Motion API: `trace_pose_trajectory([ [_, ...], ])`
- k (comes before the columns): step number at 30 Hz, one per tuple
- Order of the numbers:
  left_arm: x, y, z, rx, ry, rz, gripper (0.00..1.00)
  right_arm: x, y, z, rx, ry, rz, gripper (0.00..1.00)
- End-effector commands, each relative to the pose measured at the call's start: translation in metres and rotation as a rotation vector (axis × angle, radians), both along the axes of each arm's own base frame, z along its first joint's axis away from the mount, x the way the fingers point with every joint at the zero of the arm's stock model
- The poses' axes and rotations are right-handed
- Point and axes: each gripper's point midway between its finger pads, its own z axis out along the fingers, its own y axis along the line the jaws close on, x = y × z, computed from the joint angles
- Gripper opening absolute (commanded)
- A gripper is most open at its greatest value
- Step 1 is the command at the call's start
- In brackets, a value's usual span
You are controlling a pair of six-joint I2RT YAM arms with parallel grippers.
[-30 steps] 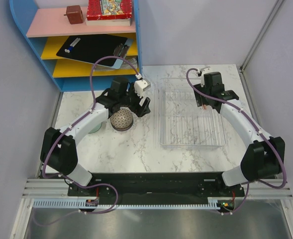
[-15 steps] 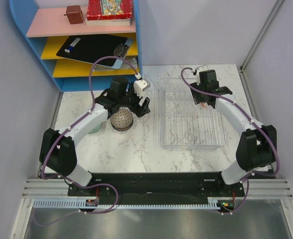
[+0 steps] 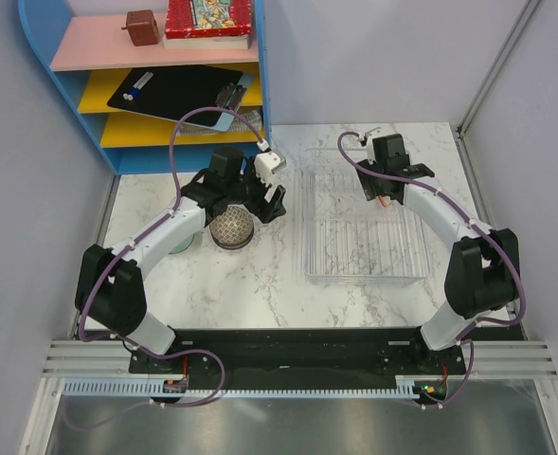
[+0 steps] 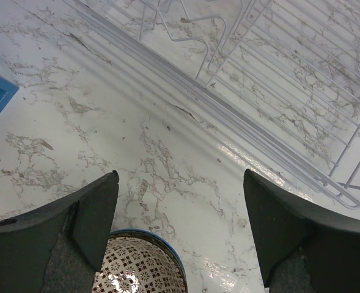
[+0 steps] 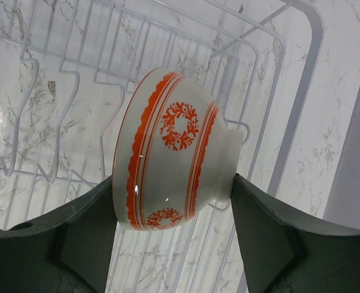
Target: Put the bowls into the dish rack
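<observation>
The tipped bowl is still hanging over the rack (image 3: 309, 256). My right gripper will next move down to the far-end wires below it and let go of the bowl.
My right gripper (image 5: 172, 183) is shut on a white bowl with red wreath marks (image 5: 170, 143). The bowl is tipped on its side, one finger on its rim and the other on its foot. It hangs over the far end of the clear dish rack (image 5: 299, 101). From above, the right gripper (image 3: 381, 192) is above the back of the dish rack (image 3: 309, 256). My left gripper (image 4: 180, 177) is open above the marble, just past the brown mesh-patterned bowl (image 4: 140, 265), which stands at centre left (image 3: 231, 229). A pale green bowl (image 3: 182, 245) is half hidden under the left arm.
A blue shelf unit (image 3: 264, 95) with a clipboard, a box and books stands at the back left, close to the left gripper. The rack's long edge (image 4: 228, 113) runs just beyond the left fingers. Grey walls close in both sides.
The right gripper has carried the white bowl leftward and toward the far end of the rack. The left arm has not moved.
</observation>
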Motion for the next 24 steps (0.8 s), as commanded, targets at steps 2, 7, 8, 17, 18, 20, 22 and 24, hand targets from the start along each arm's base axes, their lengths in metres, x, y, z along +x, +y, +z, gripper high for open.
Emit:
trace_pose_trajectory([
  [2,0.002,-0.001,0.021,-0.03,-0.069,-0.005,0.89,0.015,0.012,0.011,0.029,-0.061,0.025,0.19],
  [7,0.001,0.001,0.024,-0.024,-0.082,-0.004,0.89,0.011,0.011,-0.002,0.023,-0.027,0.023,0.15],
  [8,0.001,0.001,0.025,-0.023,-0.087,-0.005,0.88,0.01,0.011,-0.002,0.024,-0.025,0.023,0.15],
  [17,-0.002,0.004,0.029,-0.021,-0.098,-0.004,0.89,0.003,0.014,-0.024,0.044,0.03,0.015,0.08],
  [18,-0.003,0.004,0.029,-0.02,-0.097,-0.003,0.89,0.003,0.014,-0.025,0.046,0.032,0.012,0.08],
  [20,-0.003,0.005,0.029,-0.016,-0.101,-0.004,0.89,0.002,0.014,-0.025,0.047,0.038,0.012,0.09],
  [22,-0.003,0.006,0.029,-0.013,-0.101,0.0,0.89,-0.002,0.014,-0.029,0.044,0.053,0.014,0.1],
  [24,-0.003,0.006,0.03,-0.011,-0.105,-0.001,0.89,-0.003,0.013,-0.03,0.04,0.058,0.012,0.13],
])
